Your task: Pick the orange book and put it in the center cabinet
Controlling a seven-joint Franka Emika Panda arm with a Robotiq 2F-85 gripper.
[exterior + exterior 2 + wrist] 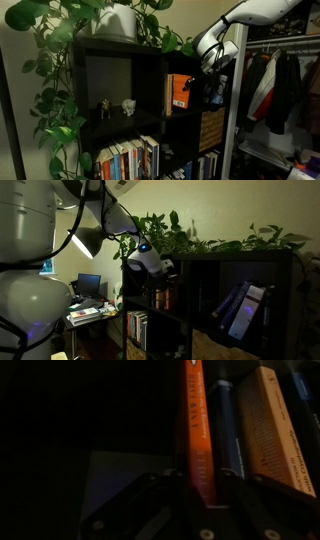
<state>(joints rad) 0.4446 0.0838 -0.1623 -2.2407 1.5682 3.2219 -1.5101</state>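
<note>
The orange book's lower edge hangs above the bottom of the dark bookshelf section, so I will next move my gripper down and farther into the section to release the orange book on that bottom.
The orange book [180, 92] hangs upright at the front of a dark square compartment [198, 118] of the black cube bookshelf, just right of the wider compartment with two figurines [116, 106]. In the wrist view its orange spine [197, 410] runs between my two fingers. My gripper [198, 475] is closed against both sides of the spine. It reaches in from the right in an exterior view [203, 88] and also shows in an exterior view [152, 266]. A dark blue book [226, 420] and a tan book [270, 430] stand right beside the orange one.
Leafy plants [90, 20] and a white pot [120, 22] sit on top of the shelf. A row of books [130, 160] fills the compartment below. Blue books [240, 310] lean in another compartment. A clothes rack [280, 85] stands to the right.
</note>
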